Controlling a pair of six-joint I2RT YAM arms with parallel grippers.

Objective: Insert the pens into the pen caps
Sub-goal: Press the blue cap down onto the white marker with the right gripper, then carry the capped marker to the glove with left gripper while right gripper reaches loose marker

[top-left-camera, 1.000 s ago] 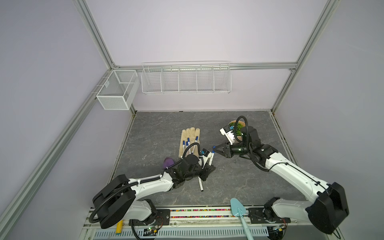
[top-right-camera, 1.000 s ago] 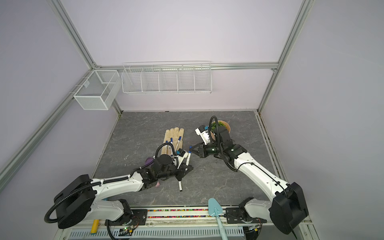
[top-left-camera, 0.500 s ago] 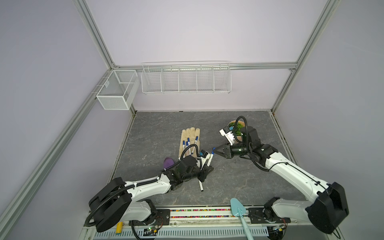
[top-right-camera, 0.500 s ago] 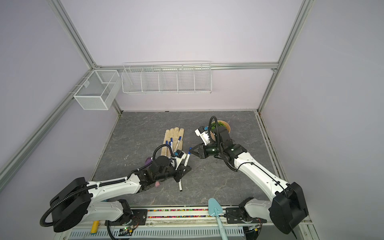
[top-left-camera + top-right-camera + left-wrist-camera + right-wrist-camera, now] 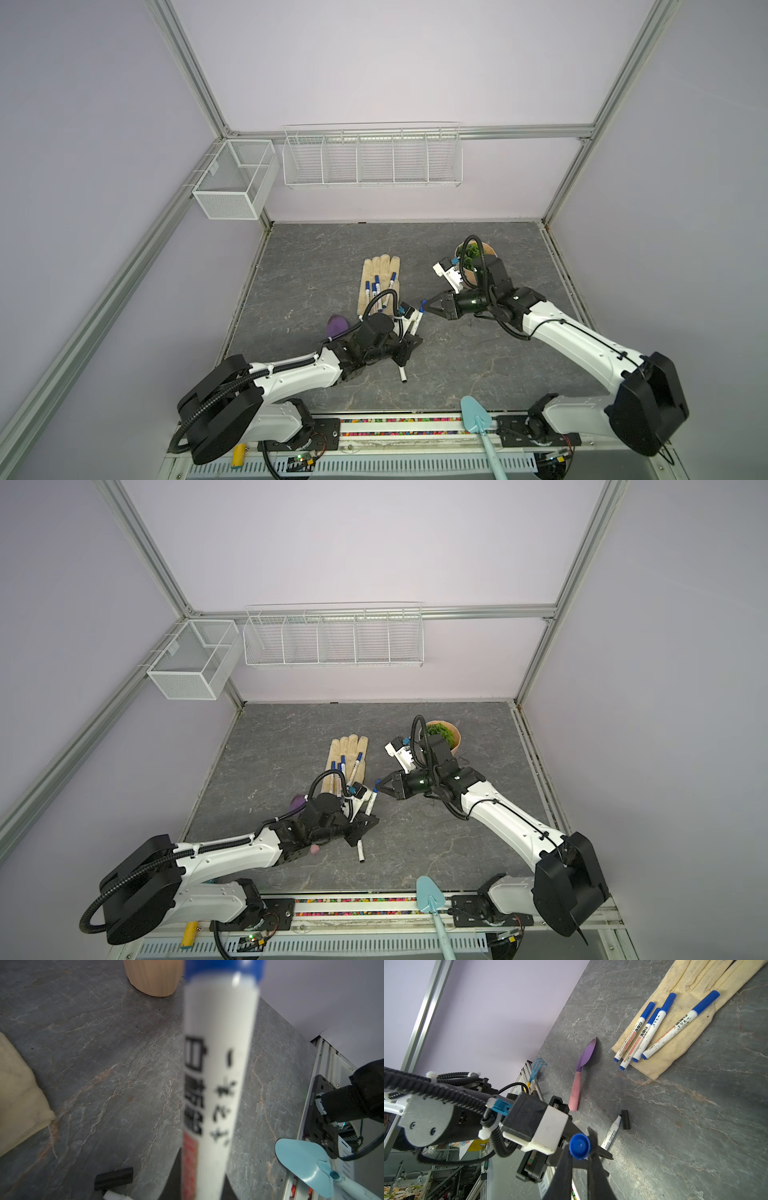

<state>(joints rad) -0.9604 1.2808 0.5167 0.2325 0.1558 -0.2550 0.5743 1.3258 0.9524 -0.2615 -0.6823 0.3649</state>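
Observation:
The blue cap (image 5: pixel 224 970) is on, so the left gripper should next carry the white pen outward and down onto the capped pens that lie outward of the gripper, and release it.
My left gripper (image 5: pixel 404 345) is shut on a white pen (image 5: pixel 415 323) that slants up toward the right arm. The pen (image 5: pixel 218 1064) fills the left wrist view, with a blue pen cap (image 5: pixel 224 970) over its far end. My right gripper (image 5: pixel 580 1154) is shut on that blue cap (image 5: pixel 579 1146), and both meet above the table in both top views (image 5: pixel 376 789). An uncapped pen (image 5: pixel 611 1135) lies on the table beside a black cap (image 5: pixel 625 1119). Several blue-capped pens (image 5: pixel 652 1028) lie on a glove.
The beige glove (image 5: pixel 370 278) lies mid-table. A pink-handled purple trowel (image 5: pixel 584 1057) lies left of it. A plant pot (image 5: pixel 478 253) stands behind the right arm. A light blue trowel (image 5: pixel 476 419) sits at the front edge. Wire baskets (image 5: pixel 370 158) hang on the back wall.
The left gripper has moved its pen slightly left and toward the front. The pen's end now meets the blue cap. The right arm has barely moved.

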